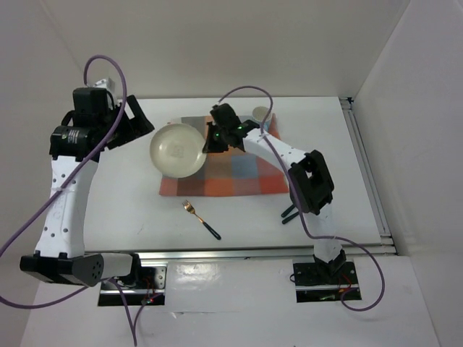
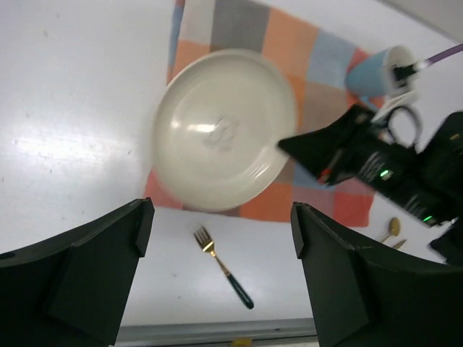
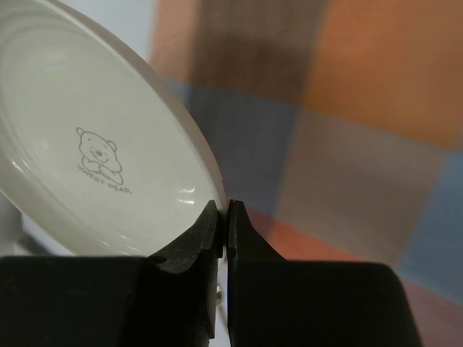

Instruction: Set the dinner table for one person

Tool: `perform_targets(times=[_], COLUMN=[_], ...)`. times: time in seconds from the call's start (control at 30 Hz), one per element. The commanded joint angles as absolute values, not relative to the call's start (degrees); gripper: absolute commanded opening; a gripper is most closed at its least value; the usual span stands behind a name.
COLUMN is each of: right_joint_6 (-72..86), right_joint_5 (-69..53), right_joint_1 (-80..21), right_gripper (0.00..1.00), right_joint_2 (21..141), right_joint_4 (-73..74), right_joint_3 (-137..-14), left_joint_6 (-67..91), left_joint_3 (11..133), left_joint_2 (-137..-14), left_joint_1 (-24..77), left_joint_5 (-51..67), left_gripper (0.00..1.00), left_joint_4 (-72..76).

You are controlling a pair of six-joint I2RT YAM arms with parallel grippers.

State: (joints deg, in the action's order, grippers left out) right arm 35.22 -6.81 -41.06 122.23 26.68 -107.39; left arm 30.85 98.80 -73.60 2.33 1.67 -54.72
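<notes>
The cloth's middle [image 1: 220,165] [image 3: 343,170] is below my right gripper and to its right in the top view. I will carry the overhanging plate there, lower it and release it.
A cream plate [image 1: 177,150] with a small bear print is held above the left end of the checked cloth [image 1: 239,177] on the white dinner table [image 1: 130,210]. My right gripper [image 1: 208,142] is shut on the plate's right rim [image 3: 206,173], one finger on each face. My left gripper [image 1: 141,119] is open and empty, up left of the plate; its view looks down on the plate [image 2: 224,130]. A gold fork with a dark handle [image 1: 201,220] lies on the table in front of the cloth and also shows in the left wrist view [image 2: 223,266].
A light-blue cup [image 1: 260,114] stands at the cloth's far right corner, and also shows in the left wrist view [image 2: 380,72]. A gold utensil [image 2: 391,230] lies right of the cloth. A silver rail [image 1: 253,253] runs along the near edge; white walls enclose the table.
</notes>
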Motion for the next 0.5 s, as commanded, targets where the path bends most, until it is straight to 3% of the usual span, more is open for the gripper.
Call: perform_targets(times=[0.0,0.2,0.47], right_joint_6=[36.83,35.6,35.6], right_joint_5=[-2.99,-2.47,-4.75], right_joint_1=[-37.01,-30.85,-26.37], right_gripper=[0.0,0.0,0.0], right_joint_2=[120.94,122.96,122.87], right_joint_4=[29.26,32.16,29.97], right_joint_3=[-104.5,-103.45,-97.21], left_joint_6=[31.38,31.37,37.78], left_joint_3=[93.88,86.93,73.95], left_joint_2=[-73.13,-74.62,-74.62], left_joint_1=[2.11,2.63,11.15], left_joint_5=[-0.19,2.8,3.61], left_gripper=[0.95,0.89,0.86], left_joint_4=[-53.54,-52.3,-49.57])
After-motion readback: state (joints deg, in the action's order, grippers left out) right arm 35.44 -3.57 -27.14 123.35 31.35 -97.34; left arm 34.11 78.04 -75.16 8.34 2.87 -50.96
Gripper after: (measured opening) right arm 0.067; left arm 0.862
